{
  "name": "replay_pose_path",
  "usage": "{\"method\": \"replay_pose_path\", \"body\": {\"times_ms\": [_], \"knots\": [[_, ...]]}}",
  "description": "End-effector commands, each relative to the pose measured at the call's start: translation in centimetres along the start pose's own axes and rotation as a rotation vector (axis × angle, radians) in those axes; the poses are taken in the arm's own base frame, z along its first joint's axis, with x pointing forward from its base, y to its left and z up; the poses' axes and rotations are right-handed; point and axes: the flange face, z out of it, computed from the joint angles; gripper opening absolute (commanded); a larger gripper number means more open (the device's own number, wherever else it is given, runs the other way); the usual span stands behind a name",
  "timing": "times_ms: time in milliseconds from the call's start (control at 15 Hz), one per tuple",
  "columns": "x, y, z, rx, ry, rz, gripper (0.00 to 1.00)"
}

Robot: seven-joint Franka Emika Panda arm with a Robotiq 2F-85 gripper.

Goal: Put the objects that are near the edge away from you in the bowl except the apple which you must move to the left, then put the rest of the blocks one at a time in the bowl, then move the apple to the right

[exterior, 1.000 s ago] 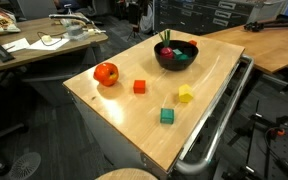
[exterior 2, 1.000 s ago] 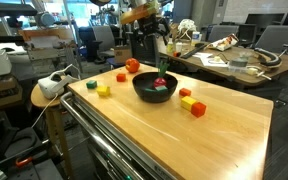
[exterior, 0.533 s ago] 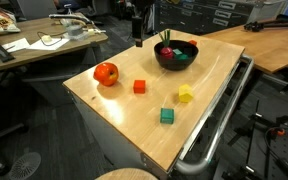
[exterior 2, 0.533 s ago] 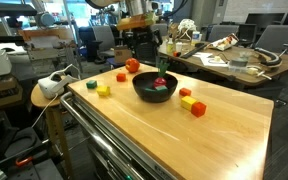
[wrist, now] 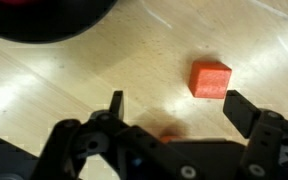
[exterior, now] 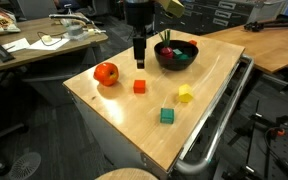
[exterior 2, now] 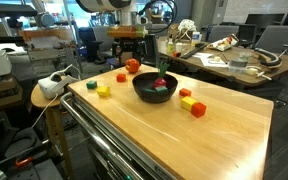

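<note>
The orange-red block [wrist: 210, 79] is off-centre, nearer one finger, so my gripper will next move toward the right in the wrist view and go down over the block.
An orange-red block [exterior: 139, 86] lies on the wooden table between the red apple [exterior: 105, 72] and the black bowl [exterior: 176, 53]. My gripper [exterior: 138, 57] hangs open and empty well above the table, higher than the apple, beside the bowl and a little behind this block. In the wrist view the block [wrist: 210, 79] lies ahead of the open gripper [wrist: 180, 108], nearer one finger, with the bowl's rim [wrist: 44, 25] at the top. The bowl [exterior 2: 155, 87] holds a few coloured objects. The block sits below and just ahead of the gripper [exterior 2: 128, 50].
A yellow block [exterior: 185, 94] and a green block [exterior: 167, 116] lie nearer the table's front edge [exterior: 134, 150]. In an exterior view three more blocks [exterior 2: 192, 103] lie beside the bowl. Desks and chairs stand around the table.
The gripper has come from beside the bowl's rim towards the apple side and has dropped lower, so it now hangs near the orange-red block. No object has moved.
</note>
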Motion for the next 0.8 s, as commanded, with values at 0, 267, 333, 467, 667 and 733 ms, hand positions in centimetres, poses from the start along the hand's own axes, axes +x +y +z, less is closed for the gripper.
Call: {"method": "replay_pose_path", "body": {"times_ms": [0,267,333,467,667,733], "knots": [[-0.3,-1.5,-0.1,0.057,-0.028,-0.032,1.0],[-0.3,-2.8,0.8,0.06,-0.041,-0.043,1.0],[-0.3,-3.0,1.2,0.063,-0.042,-0.049,1.0],[-0.1,-3.4,2.0,0.069,-0.049,-0.049,1.0],[0.0,-4.3,3.3,0.081,-0.068,-0.062,1.0],[0.1,-4.6,3.6,0.087,-0.068,-0.056,1.0]]}}
